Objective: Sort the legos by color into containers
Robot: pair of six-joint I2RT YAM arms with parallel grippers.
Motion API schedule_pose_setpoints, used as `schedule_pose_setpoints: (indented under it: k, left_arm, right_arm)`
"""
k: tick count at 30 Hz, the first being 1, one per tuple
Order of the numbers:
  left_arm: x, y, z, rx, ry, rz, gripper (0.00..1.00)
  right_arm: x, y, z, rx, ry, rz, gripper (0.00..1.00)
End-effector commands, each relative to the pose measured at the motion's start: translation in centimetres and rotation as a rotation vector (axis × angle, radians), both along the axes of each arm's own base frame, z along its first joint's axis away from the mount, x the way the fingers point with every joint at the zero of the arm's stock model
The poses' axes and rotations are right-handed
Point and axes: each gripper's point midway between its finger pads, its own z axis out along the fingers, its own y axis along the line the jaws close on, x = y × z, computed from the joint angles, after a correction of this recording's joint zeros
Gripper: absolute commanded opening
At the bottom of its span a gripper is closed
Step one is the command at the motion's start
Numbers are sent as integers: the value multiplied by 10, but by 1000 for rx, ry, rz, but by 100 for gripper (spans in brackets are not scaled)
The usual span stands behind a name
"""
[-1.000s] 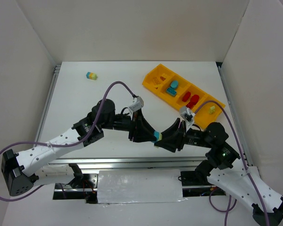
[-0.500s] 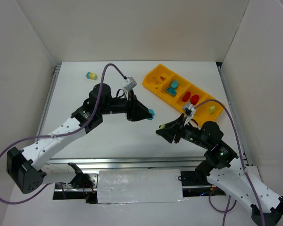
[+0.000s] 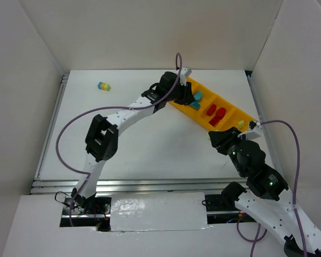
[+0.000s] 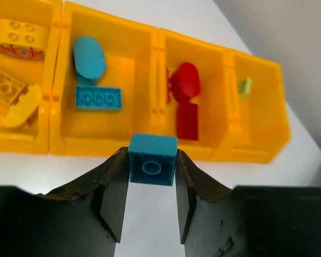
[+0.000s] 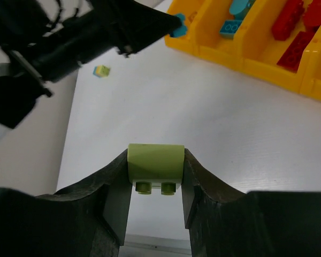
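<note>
The right gripper turns toward the tray next, then carries the pale green brick away from my base over the tray's end section (image 3: 241,120).
My left gripper (image 4: 152,155) is shut on a small teal brick (image 4: 152,167) and holds it just in front of the near wall of the orange-yellow tray (image 4: 96,145), between the teal and red compartments. In the top view it (image 3: 189,99) hangs over the tray (image 3: 204,122). My right gripper (image 5: 155,155) is shut on a pale yellow-green brick (image 5: 155,163), above the table near the tray's right end (image 3: 212,137). The compartments hold yellow bricks (image 4: 13,37), teal bricks (image 4: 98,98), red bricks (image 4: 186,120) and a green piece (image 4: 244,87).
A small clump of teal, green and yellow bricks (image 3: 104,86) lies alone at the far left of the table and also shows in the right wrist view (image 5: 101,70). White walls enclose the table on three sides.
The two grippers were together at the table's middle and have parted. The left arm swung far up to the tray with the teal brick. The right gripper drew back right with the green brick.
</note>
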Motion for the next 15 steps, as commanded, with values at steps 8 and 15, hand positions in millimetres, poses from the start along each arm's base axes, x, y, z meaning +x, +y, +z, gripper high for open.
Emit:
schedule_pose_setpoints:
  k: [8,15]
  left_arm:
    - [65,-40,-55,-1,-43,56,33]
    - [75,-40,-36,-81,-48,80,100]
  right_arm:
    - [-8,-19,5,26,10,-78,0]
    - [-7,-21,1,-2,17,-85,0]
